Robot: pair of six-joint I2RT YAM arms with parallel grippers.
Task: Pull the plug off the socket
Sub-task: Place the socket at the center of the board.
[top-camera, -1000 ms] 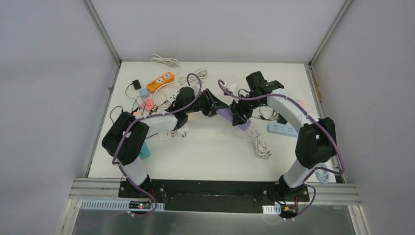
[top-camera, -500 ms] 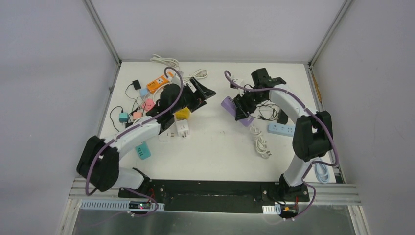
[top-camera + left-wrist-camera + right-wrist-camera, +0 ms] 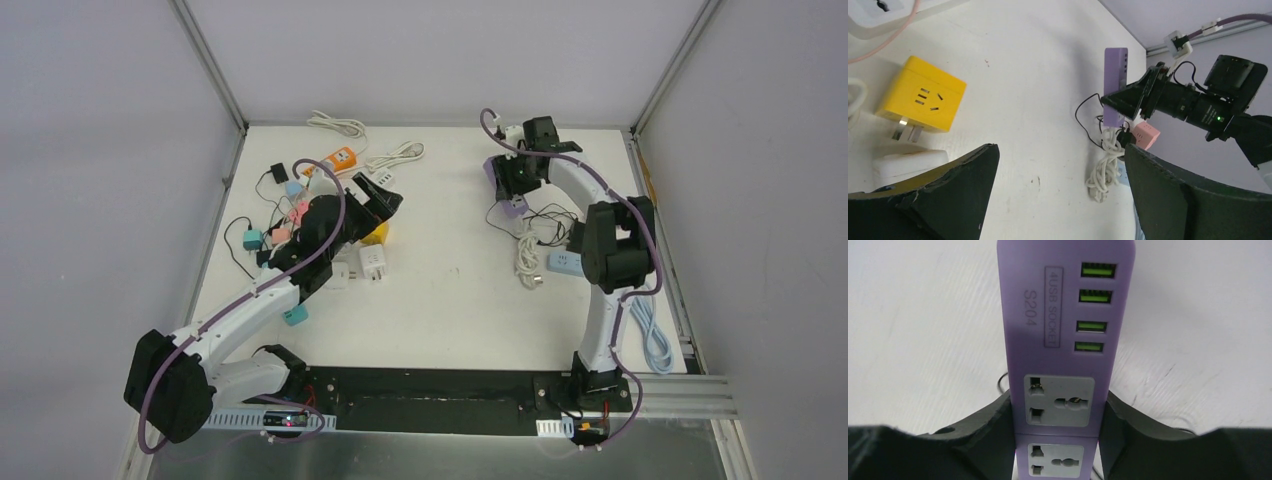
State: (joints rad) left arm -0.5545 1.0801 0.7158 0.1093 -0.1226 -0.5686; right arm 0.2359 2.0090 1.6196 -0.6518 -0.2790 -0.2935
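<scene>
Next, my right gripper needs to lower the purple socket strip (image 3: 1065, 340) onto the bare tabletop beyond the coiled white cable and release it, since both its outlets are empty.
The purple socket strip (image 3: 1065, 340) is clamped between the jaws of my right gripper (image 3: 1058, 410). It is held above the table at the back right (image 3: 514, 206), and both grey outlets facing the right wrist camera are empty. A yellow cube plug (image 3: 923, 102) with bare metal prongs lies on the table at left (image 3: 376, 234). My left gripper (image 3: 1060, 150) hovers just above and beside it (image 3: 385, 200), jaws wide open with nothing between them. From the left wrist view the purple strip (image 3: 1115, 85) shows far across the table.
A white adapter (image 3: 372, 262), pink adapters (image 3: 298, 212), an orange strip (image 3: 335, 160) and a teal block (image 3: 293, 315) crowd the left side. A coiled white cable (image 3: 528, 262), a black wire tangle and a pale blue strip (image 3: 565, 262) lie under the right arm.
My left gripper has opened and drawn back to the left, away from the purple strip. The right arm has carried the strip toward the back right corner.
</scene>
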